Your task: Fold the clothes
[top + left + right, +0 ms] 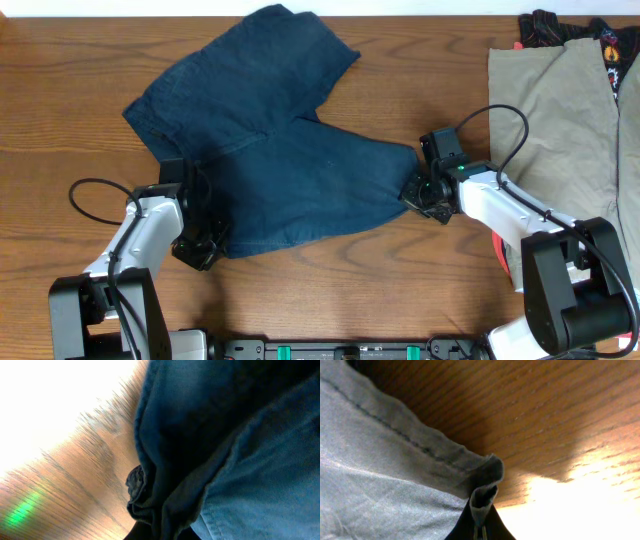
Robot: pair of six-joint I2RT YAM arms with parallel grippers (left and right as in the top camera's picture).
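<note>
Both legs lie spread apart, so my right gripper next needs to raise the hem corner, carry it outward over the back leg's hem and release it while still high above the table.
The clothes are dark navy blue shorts, lying spread on the wooden table with one leg toward the back and one toward the right. My left gripper is shut on the shorts' front left corner; in the left wrist view bunched navy cloth sits between the fingers. My right gripper is shut on the right leg's hem corner; in the right wrist view a pinched fold of hem stands between the dark fingers.
A khaki-beige garment lies at the right edge, over a black garment with red print. Bare wood shows in front of the shorts and at the left.
</note>
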